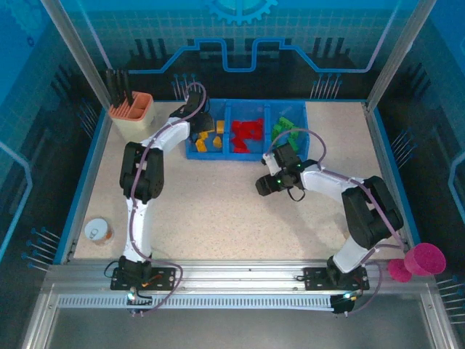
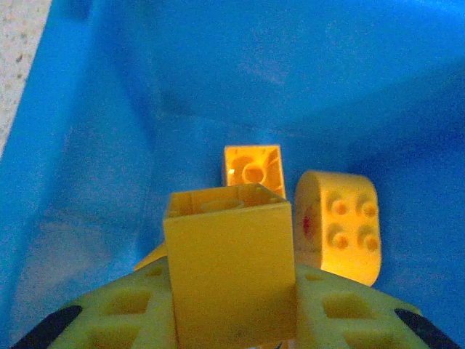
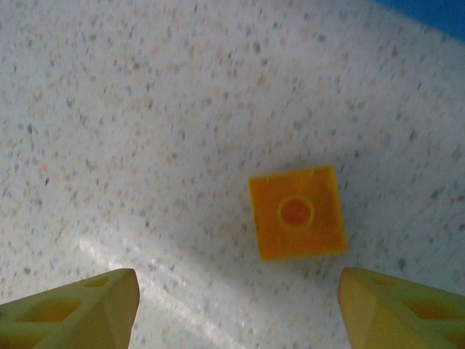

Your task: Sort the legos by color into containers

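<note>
The robot's open right gripper needs to go down and outward onto the yellow-orange lego next, because the lego lies loose on the tabletop outside the blue tray.
The blue tray (image 1: 247,102) at the back holds three compartments: yellow legos (image 1: 209,142) on the left, red legos (image 1: 247,132) in the middle, green legos (image 1: 285,129) on the right. My left gripper (image 1: 200,120) hangs over the left compartment, shut on a square yellow brick (image 2: 229,269) held hollow side forward between its pads. Beyond it, two yellow bricks (image 2: 253,169) (image 2: 338,225) lie against the blue wall (image 2: 109,109). My right gripper (image 3: 240,305) hovers open above the speckled table, with an orange square brick (image 3: 296,213) lying underside up just ahead, toward its right finger.
A beige cup with an orange rim (image 1: 131,113) stands at the back left, beside the tray. A small round tin (image 1: 98,231) sits near the left front edge. A pink cup (image 1: 425,258) hangs off the right front corner. Frame posts rise at both back corners.
</note>
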